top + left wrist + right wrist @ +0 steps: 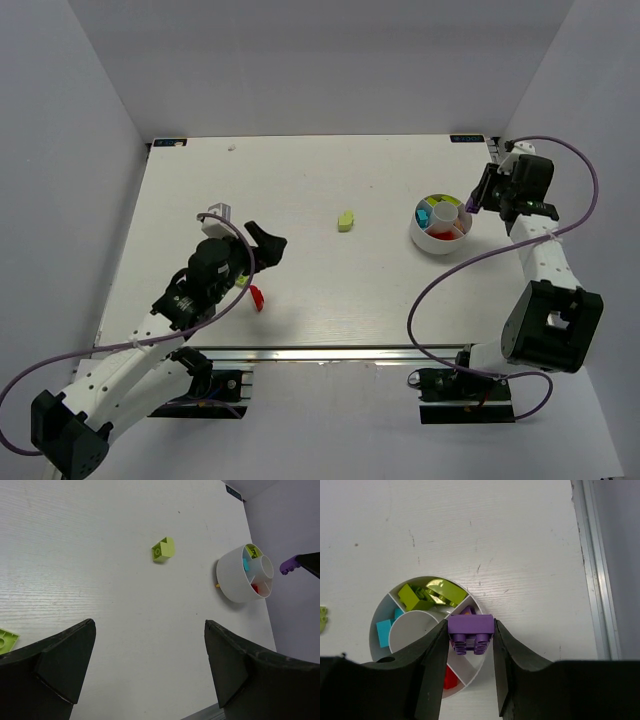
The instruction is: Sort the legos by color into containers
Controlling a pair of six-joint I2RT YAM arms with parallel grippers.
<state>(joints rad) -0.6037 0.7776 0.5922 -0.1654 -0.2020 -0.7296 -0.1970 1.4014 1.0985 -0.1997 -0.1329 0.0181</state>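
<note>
To get the purple lego into the purple wedge, my right gripper needs to lower and shift slightly toward the bowl's central cup first.
A purple lego hangs over the purple wedge of the round white divided bowl, with my right gripper shut on its two sides. The containers hold lime pieces, cyan pieces, a red piece and another purple piece. In the top view the right gripper is at the bowl's right rim. A lime lego lies mid-table. A red lego lies beside my left gripper, which is open and holds nothing. A flat lime lego lies by its left finger.
White walls close in the table on the left, back and right. A metal rail runs along the front edge, away from the bowl. Purple cables loop from both arms over the near edge.
</note>
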